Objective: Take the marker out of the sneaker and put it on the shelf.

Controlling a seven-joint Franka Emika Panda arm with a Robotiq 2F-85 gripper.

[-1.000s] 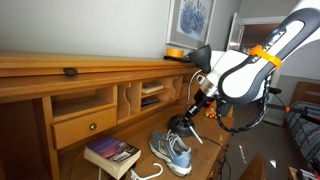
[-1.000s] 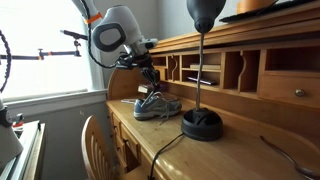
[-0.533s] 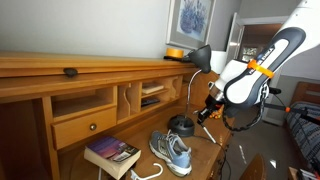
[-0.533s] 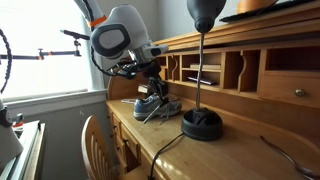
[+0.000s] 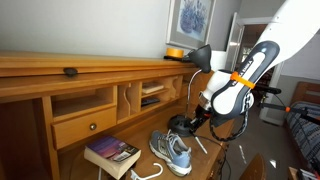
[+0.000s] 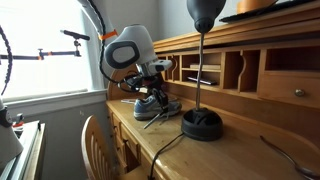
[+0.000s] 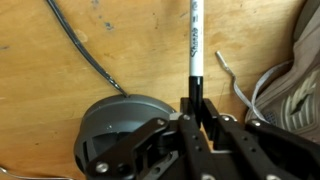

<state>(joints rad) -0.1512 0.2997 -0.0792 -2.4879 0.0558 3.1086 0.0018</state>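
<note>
The desktop below my gripper is bare toward the desk's front edge, so I will move my gripper that way next, away from the lamp base, and lower it to release the marker (image 7: 195,45).
My gripper (image 7: 195,108) is shut on the dark end of the marker (image 7: 195,45), a white pen-sized stick with printing, pointing away over the wooden desktop. In both exterior views the gripper (image 5: 198,126) (image 6: 158,102) hangs low over the desk, between the sneaker and the lamp base. The marker shows as a thin pale stick below it (image 5: 199,143) (image 6: 151,119). The grey-and-blue sneaker (image 5: 170,152) (image 6: 156,106) with white laces stands on the desk; its side and laces show at the right edge of the wrist view (image 7: 296,85). The long wooden shelf (image 5: 90,65) tops the desk's hutch.
A dark round lamp base (image 5: 182,124) (image 6: 202,124) (image 7: 120,125) with its cable (image 7: 85,50) stands right beside the gripper. A book (image 5: 112,153) lies near the desk's front. Cubbyholes and a drawer (image 5: 85,125) sit under the shelf. An orange object (image 5: 175,52) rests on the shelf.
The arm has come down with the marker in its grip, now low over the desk beside the lamp base. The sneaker has not moved.
</note>
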